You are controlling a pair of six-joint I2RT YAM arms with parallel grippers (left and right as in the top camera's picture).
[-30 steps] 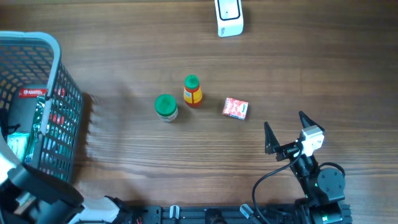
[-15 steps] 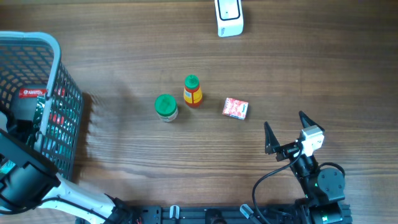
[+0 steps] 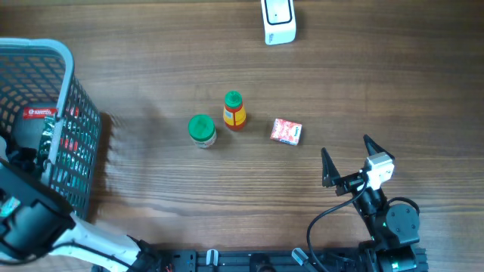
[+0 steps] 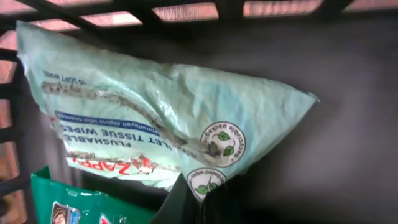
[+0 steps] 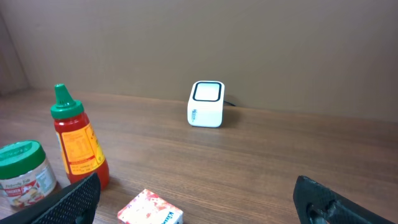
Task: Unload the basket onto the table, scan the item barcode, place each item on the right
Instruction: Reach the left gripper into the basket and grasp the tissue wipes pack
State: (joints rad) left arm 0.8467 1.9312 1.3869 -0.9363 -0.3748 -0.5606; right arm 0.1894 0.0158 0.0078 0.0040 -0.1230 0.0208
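The wipes go up and over to the tabletop beside the small box with my left gripper next. It releases them there, since the small box lies to its right in the overhead view.
In the left wrist view a pale green pack of tissue wipes lies inside the dark basket. My left gripper is shut on its lower corner, which is pinched between the dark fingers. From overhead the left arm shows, reaching into the grey basket; its gripper is hidden there. The white barcode scanner stands at the table's far edge, also in the right wrist view as the scanner. My right gripper rests open near the front right, nothing between its fingers.
A red sauce bottle, a green-lidded jar and a small red-and-white box stand mid-table, ahead of the right gripper. A dark green packet lies below the wipes in the basket.
The left arm has moved down into the basket and now covers the pale pack seen a second ago. The right arm has not moved.
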